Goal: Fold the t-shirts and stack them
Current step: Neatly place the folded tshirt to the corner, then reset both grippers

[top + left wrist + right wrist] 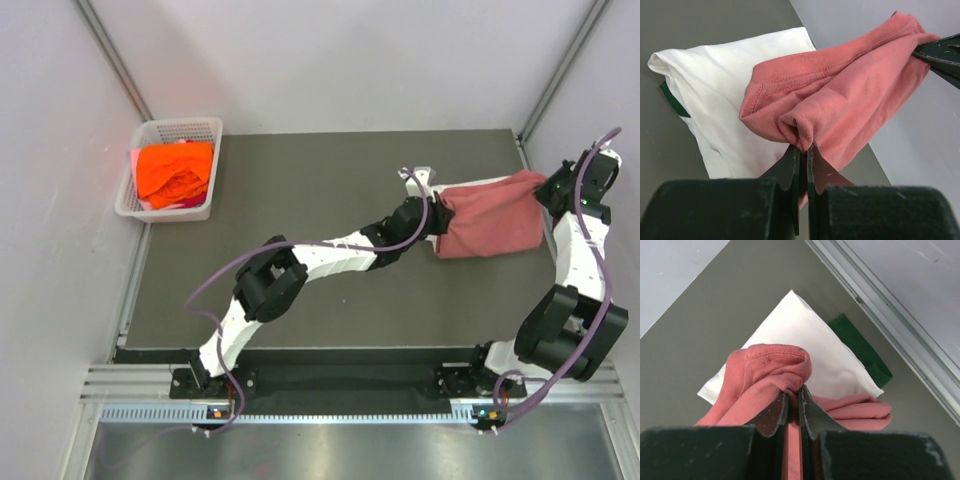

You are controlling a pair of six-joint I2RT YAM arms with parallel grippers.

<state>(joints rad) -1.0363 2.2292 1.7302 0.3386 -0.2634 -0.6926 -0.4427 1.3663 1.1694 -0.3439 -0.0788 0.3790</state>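
I will use my left gripper to lower its end of the dusty pink-red t-shirt [490,215] onto the folded white t-shirt [434,241] and let go, because that shirt lies flat underneath.
The dusty pink-red t-shirt [490,215] hangs folded between my two grippers above the table's far right. My left gripper [437,207] is shut on its left end; the pinched cloth [805,135] shows in the left wrist view. My right gripper [548,190] is shut on its right end [785,375]. Under it lies the folded white t-shirt [725,90], which has a green part at one edge [860,347] and also shows in the right wrist view [795,325]. The bright orange t-shirt [175,170] lies in the basket.
A white mesh basket [127,195] stands at the table's far left corner. The dark table mat [320,180] ends near the right wall, with a metal rail [900,335] along that edge. Grey walls close in on three sides.
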